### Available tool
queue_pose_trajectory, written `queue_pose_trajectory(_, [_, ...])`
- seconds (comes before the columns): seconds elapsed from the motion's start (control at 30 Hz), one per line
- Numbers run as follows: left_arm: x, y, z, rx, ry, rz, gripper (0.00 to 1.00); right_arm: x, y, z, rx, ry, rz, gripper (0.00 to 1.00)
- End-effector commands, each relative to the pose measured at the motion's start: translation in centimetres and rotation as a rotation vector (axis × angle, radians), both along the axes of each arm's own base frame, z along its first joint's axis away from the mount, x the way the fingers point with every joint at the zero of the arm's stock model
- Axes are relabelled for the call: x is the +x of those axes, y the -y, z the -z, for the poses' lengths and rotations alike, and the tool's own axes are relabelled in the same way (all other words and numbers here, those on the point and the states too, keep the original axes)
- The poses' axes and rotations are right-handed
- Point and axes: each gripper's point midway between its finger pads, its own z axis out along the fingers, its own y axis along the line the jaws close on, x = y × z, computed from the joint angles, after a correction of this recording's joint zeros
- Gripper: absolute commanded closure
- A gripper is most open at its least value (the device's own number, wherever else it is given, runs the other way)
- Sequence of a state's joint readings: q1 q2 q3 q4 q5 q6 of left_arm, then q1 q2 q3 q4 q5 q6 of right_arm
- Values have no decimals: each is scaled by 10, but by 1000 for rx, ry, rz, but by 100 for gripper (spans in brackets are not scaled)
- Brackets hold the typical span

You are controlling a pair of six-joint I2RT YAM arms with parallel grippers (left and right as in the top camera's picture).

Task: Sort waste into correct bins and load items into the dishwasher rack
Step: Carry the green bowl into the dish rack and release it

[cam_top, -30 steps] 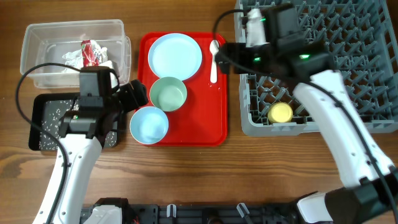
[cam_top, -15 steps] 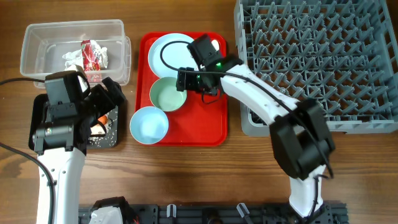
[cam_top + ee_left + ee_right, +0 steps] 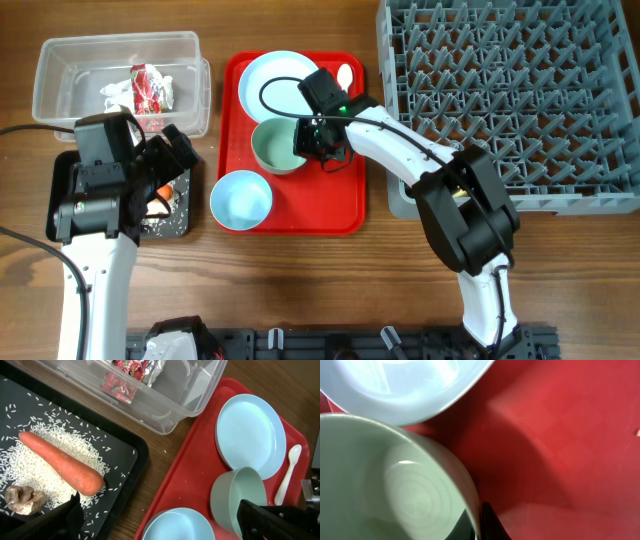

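Observation:
The bowl goes up, outward, tilts and comes down in my right gripper into the rack's far corner by the red tray next, where slots stand empty.
My right gripper is shut on the right rim of the pale green bowl, one finger inside and one outside. The bowl is tipped and being lifted off the red tray between the light-blue plate and the blue bowl. A white spoon lies beside the plate. My left gripper hangs open and empty above the black tray. That tray holds the carrot, rice and a brown scrap.
The clear tub at the back left holds a red-and-white wrapper and white tissue. The grey dishwasher rack fills the right side, and my right arm crosses its near left corner.
My right arm swung from the rack to the red tray and closed on the green bowl's rim. My left gripper drew back from the blue bowl to above the black tray.

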State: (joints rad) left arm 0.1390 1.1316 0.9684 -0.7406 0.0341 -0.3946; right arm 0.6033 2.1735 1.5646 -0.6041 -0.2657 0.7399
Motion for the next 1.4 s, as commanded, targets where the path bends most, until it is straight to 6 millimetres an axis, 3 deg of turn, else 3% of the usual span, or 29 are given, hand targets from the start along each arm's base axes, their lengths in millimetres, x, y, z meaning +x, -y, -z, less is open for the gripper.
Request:
queue_pose_trajectory(0.0, [3, -5, -6, 11, 13, -16, 0, 1, -1, -5, 4, 5, -11, 96])
queue_pose_trajectory(0.1, [3, -5, -6, 11, 13, -16, 0, 7, 2, -41, 7, 68, -75, 96])
queue_pose_trajectory(0.13, [3, -5, -6, 11, 13, -16, 0, 10, 6, -62, 6, 106, -91, 96])
queue_pose_trajectory(0.27, [3, -5, -6, 11, 13, -16, 0, 27, 51, -148, -113, 347, -44, 96])
queue_pose_trajectory(0.33, [3, -5, -6, 11, 13, -16, 0, 46, 100, -191, -303, 529, 94, 96])
queue_pose_trajectory(0.43, [3, -5, -6, 11, 13, -16, 0, 75, 201, -273, -796, 856, 406, 96])
queue_pose_trajectory(0.57, [3, -5, -6, 11, 13, -16, 0, 108, 257, -320, -1191, 979, 500, 96])
queue_pose_trajectory(0.63, [3, -5, -6, 11, 13, -16, 0, 136, 277, -323, -1310, 990, 464, 96])
queue_pose_trajectory(0.73, [3, -5, -6, 11, 13, -16, 0, 169, 304, -308, -1521, 940, 351, 95])
queue_pose_trajectory(0.87, [3, -5, -6, 11, 13, -16, 0, 200, 330, -254, -1703, 821, 198, 96])
queue_pose_trajectory(1.0, [3, -5, -6, 11, 13, -16, 0, 217, 328, -202, -1724, 771, 64, 96])
queue_pose_trajectory(1.13, [3, -5, -6, 11, 13, -16, 0, 223, 325, -176, -1714, 760, 31, 96])
queue_pose_trajectory(1.37, [3, -5, -6, 11, 13, -16, 0, 224, 321, -177, -1693, 791, 62, 96])
